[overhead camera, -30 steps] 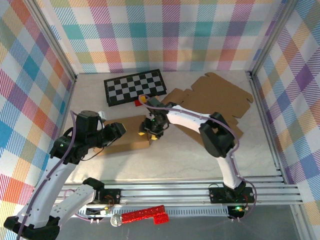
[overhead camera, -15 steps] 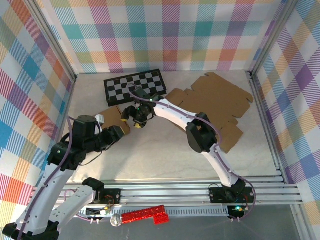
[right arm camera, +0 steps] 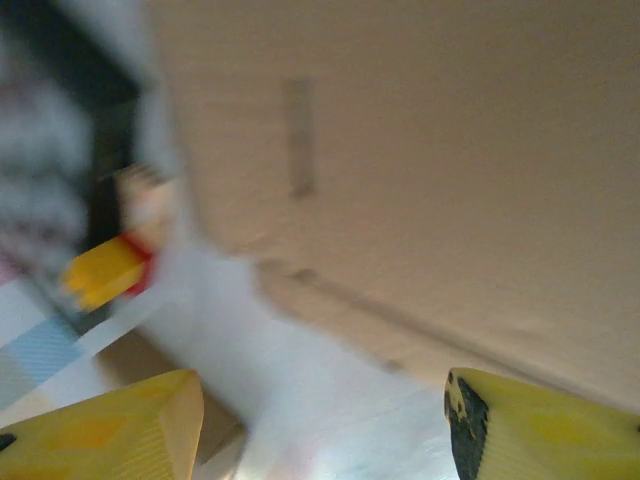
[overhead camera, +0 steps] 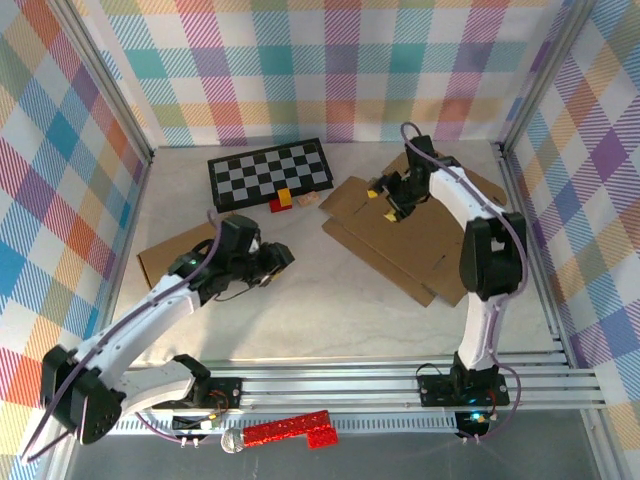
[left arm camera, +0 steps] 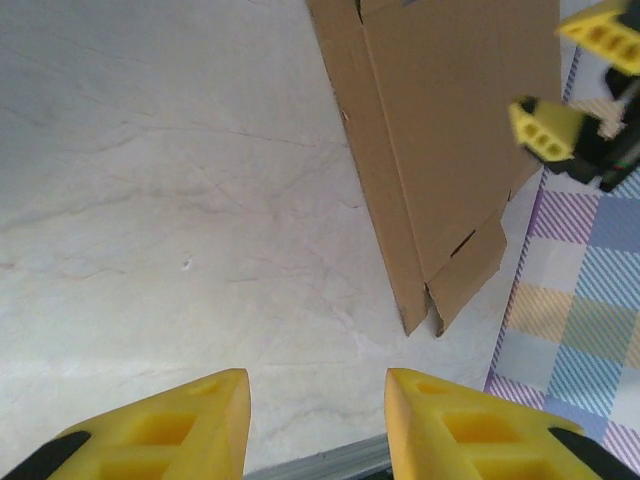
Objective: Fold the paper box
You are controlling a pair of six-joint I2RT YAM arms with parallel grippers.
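Observation:
My left gripper needs to come down outward over bare table next, onto the flap's end nearest the checkerboard (left arm camera: 403, 300), because that end of the flap is below and outward of the open fingers.
The paper box shows as flat brown cardboard. A large unfolded sheet (overhead camera: 420, 235) lies at the right of the table, and a smaller flat piece (overhead camera: 165, 258) lies at the left, partly under my left arm. My left gripper (overhead camera: 280, 258) is open over bare table between the two, holding nothing. In the left wrist view its fingers (left arm camera: 190, 415) frame marble, with the large sheet (left arm camera: 450, 130) ahead. My right gripper (overhead camera: 382, 200) hovers open above the large sheet's back left part. The right wrist view is blurred, showing the cardboard (right arm camera: 420, 150) beyond that open, empty gripper (right arm camera: 320, 390).
A black-and-white checkerboard (overhead camera: 270, 172) lies at the back. A small red-and-yellow block (overhead camera: 283, 200) and a beige block (overhead camera: 306, 198) sit just in front of it. Plaid walls and metal posts enclose the table; a rail (overhead camera: 380, 385) runs along the near edge.
My right arm left the small cardboard piece and swung to the back right, over the large sheet. The small piece now lies flat at the left. My left gripper moved right and narrowed slightly.

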